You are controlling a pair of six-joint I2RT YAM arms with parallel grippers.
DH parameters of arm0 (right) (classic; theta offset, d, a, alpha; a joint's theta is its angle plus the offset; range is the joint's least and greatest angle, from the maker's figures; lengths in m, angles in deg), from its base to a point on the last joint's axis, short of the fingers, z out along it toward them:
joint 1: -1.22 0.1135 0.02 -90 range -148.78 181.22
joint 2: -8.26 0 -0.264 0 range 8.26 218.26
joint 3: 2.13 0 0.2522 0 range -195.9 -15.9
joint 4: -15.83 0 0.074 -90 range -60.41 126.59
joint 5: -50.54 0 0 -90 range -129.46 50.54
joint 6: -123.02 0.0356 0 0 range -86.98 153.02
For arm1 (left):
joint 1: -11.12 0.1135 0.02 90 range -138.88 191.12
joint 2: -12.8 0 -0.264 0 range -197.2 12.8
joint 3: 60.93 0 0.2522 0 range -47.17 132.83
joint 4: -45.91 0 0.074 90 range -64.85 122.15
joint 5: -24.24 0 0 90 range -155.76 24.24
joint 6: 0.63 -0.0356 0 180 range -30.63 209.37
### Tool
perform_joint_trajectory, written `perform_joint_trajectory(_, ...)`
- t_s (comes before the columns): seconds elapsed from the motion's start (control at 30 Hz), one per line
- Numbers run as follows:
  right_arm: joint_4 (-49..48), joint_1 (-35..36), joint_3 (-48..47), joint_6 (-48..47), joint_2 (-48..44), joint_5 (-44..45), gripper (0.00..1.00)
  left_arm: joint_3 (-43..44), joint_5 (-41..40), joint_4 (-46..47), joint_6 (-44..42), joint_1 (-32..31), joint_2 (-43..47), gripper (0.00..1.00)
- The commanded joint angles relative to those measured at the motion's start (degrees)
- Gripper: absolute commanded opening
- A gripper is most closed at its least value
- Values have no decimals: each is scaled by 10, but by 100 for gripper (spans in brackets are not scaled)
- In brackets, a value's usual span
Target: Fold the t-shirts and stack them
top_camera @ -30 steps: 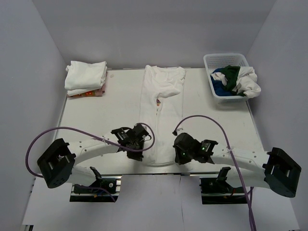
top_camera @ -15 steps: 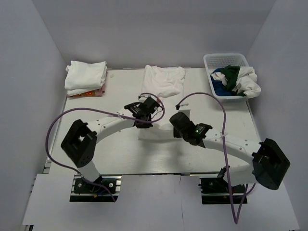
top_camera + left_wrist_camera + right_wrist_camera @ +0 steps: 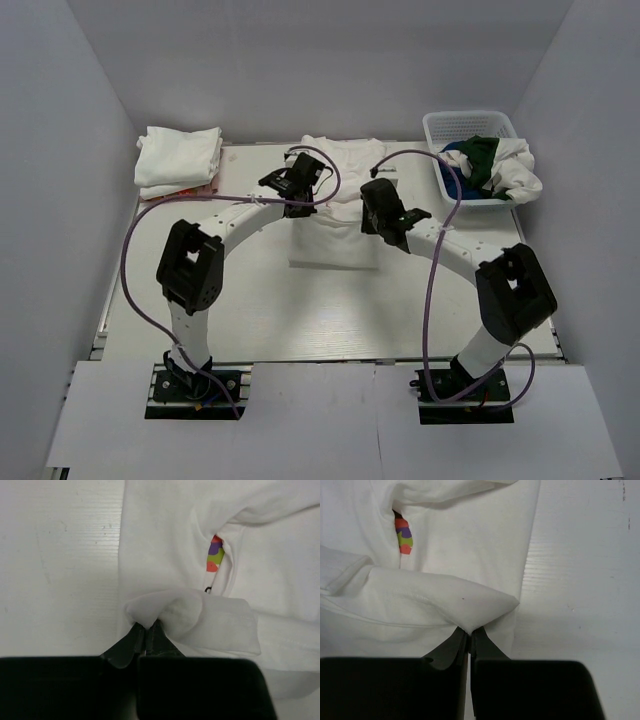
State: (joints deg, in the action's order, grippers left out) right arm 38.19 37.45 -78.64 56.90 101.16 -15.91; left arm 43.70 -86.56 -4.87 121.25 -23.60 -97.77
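My left gripper will carry the t-shirt's hem corner outward and down toward the collar end, then release it, as the piece of print is still uncovered.
A white t-shirt (image 3: 332, 235) lies folded lengthwise in the middle of the table, its lower half doubled back toward the collar end. A strip of colourful print shows in a gap of the cloth (image 3: 215, 554) (image 3: 403, 536). My left gripper (image 3: 296, 203) is shut on the left hem corner (image 3: 146, 607). My right gripper (image 3: 377, 222) is shut on the right hem corner (image 3: 490, 605). Both hold the hem over the shirt's upper part. A stack of folded white t-shirts (image 3: 179, 158) sits at the far left.
A white lattice basket (image 3: 462, 196) at the far right holds blue (image 3: 456, 161), dark green (image 3: 483, 158) and white (image 3: 517, 172) shirts. A pink-printed piece (image 3: 192, 194) lies under the folded stack. Walls enclose the table on three sides.
Both grippers have carried the shirt's lower hem from the near edge up toward the collar end, folding the shirt in half. The arms now stretch far over the table.
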Motion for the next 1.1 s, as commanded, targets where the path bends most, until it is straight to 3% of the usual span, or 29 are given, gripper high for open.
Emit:
perform_joint_trajectory(0.0, -39, -25, -45, -20, 29, -46, 0, 45, 15, 17, -34, 18, -17, 0)
perform_joint_trajectory(0.4, -61, -91, -134, -27, 162, -123, 0, 139, 61, 62, -53, 57, -127, 0)
perform_joint_trajectory(0.43, -64, -94, -147, -29, 165, -127, 0, 145, 61, 69, -59, 57, -138, 10)
perform_joint_trajectory(0.5, -64, -103, -156, -34, 182, -140, 35, 167, 66, 70, -71, 62, -143, 35)
perform_joint_trajectory(0.53, -57, -105, -172, -37, 186, -152, 52, 175, 66, 59, -71, 62, -149, 56)
perform_joint_trajectory(0.57, -36, -106, -178, -39, 186, -182, 77, 175, 60, 52, -71, 62, -143, 66)
perform_joint_trajectory(0.63, -23, -100, -167, -53, 162, -187, 90, 157, 37, 52, -71, 62, -122, 73)
perform_joint_trajectory(0.77, -78, -91, -73, -52, 95, -263, 90, 46, 11, 63, -54, 62, -36, 100)
perform_joint_trajectory(0.97, -132, -80, 7, -53, 54, -294, 90, -106, 36, 56, -20, 62, 80, 100)
perform_joint_trajectory(1.07, -143, -81, -15, -52, 80, -297, 90, -147, 20, 23, 6, 62, 111, 100)
